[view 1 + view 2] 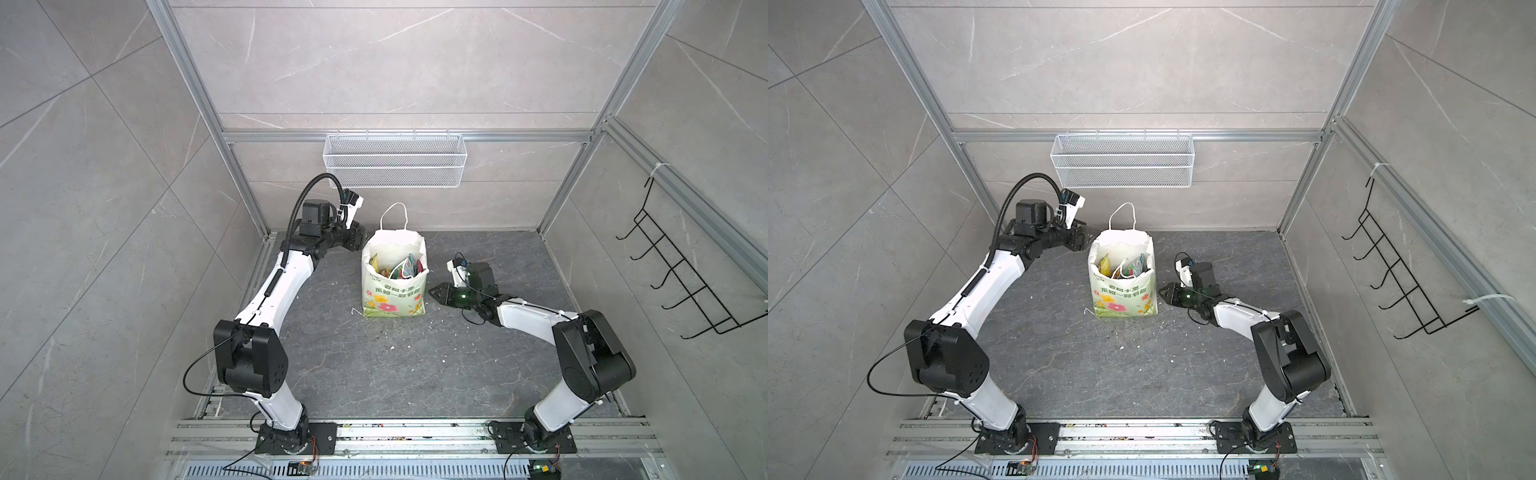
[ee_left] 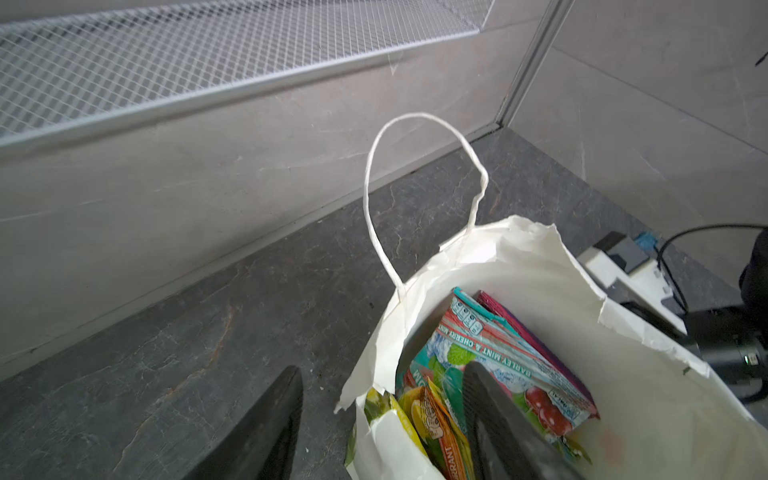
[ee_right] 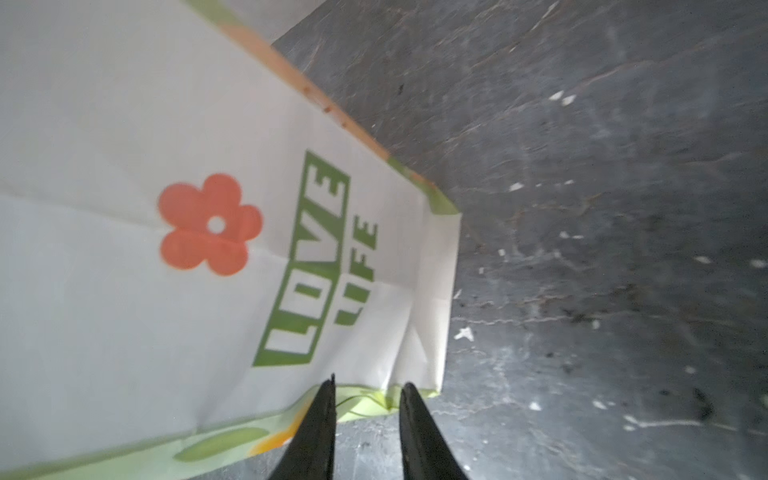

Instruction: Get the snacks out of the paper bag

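Observation:
The bag's torn rim (image 1: 368,243) (image 2: 376,369) beside the cord handle stands between the open fingers, so next my left gripper will move toward the bag with a downward tilt, astride that rim.
The paper bag (image 1: 392,293) (image 1: 1123,296) stands upright mid-floor, mouth open, rim torn. Several snacks (image 1: 400,268) (image 1: 1126,266) stand on edge inside. In the left wrist view a teal packet (image 2: 498,353), a purple one (image 2: 521,322), an orange one (image 2: 440,424) and a yellow-green one (image 2: 395,411) show. My left gripper (image 1: 358,239) (image 1: 1082,239) (image 2: 383,368) is open at the bag's upper left rim, one finger inside over the packets, one outside over the floor. My right gripper (image 1: 430,289) (image 1: 1160,287) (image 3: 370,383) is slightly open, tips at the bag's (image 3: 166,291) lower right corner, gripping nothing.
A white wire mesh basket (image 1: 395,160) hangs on the back wall above the bag. A black wire rack (image 1: 681,270) hangs on the right wall. One cord handle (image 1: 394,212) sticks up at the bag's far side. White scraps (image 1: 390,332) litter the dark floor.

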Controlling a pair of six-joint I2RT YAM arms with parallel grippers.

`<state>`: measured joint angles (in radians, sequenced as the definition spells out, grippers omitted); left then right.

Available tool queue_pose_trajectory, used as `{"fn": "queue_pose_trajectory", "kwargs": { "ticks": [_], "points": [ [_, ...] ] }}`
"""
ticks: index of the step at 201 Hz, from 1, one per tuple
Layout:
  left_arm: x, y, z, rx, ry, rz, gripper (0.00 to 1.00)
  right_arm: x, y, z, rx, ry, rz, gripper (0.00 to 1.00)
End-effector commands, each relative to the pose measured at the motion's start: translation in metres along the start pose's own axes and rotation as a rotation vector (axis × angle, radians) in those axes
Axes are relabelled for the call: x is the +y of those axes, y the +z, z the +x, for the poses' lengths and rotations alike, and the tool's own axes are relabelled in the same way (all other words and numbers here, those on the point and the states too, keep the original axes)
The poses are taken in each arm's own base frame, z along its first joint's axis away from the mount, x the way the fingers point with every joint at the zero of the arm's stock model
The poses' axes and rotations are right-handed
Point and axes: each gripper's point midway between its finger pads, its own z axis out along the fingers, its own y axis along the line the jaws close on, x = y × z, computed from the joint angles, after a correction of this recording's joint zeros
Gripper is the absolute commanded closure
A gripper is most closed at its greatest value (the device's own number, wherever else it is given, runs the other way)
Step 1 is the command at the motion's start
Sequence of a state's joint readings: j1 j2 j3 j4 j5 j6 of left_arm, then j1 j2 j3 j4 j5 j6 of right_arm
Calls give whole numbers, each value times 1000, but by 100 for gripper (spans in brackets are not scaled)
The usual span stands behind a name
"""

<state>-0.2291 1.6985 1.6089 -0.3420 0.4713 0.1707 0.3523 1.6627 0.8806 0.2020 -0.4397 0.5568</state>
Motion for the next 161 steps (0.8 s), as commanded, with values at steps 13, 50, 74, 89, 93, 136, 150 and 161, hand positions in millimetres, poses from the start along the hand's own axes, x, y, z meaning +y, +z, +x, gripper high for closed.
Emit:
{"fn": "queue_pose_trajectory", "kwargs": {
  "ticks": [13,50,74,89,93,136,150,161],
  "points": [
    [-8,5,-14,27,126,78,37,0,-4,-9,-3,-28,35,69],
    [-16,25,-5,118,209,194,37,19,-12,-20,-33,-79,-27,67],
    [-16,41,6,182,235,224,36,36,-24,-27,-67,-139,-78,65],
    [-12,52,7,194,251,217,36,42,-33,-31,-87,-174,-83,62],
    [-11,56,9,203,256,213,36,43,-35,-32,-93,-183,-81,61],
    [-10,78,14,242,301,206,49,48,-67,-34,-194,-226,-56,56],
    [-10,80,16,246,311,206,59,42,-73,-25,-207,-206,-40,56],
    [-11,80,15,243,318,209,69,32,-76,-14,-201,-175,-13,56]
  ]
}}
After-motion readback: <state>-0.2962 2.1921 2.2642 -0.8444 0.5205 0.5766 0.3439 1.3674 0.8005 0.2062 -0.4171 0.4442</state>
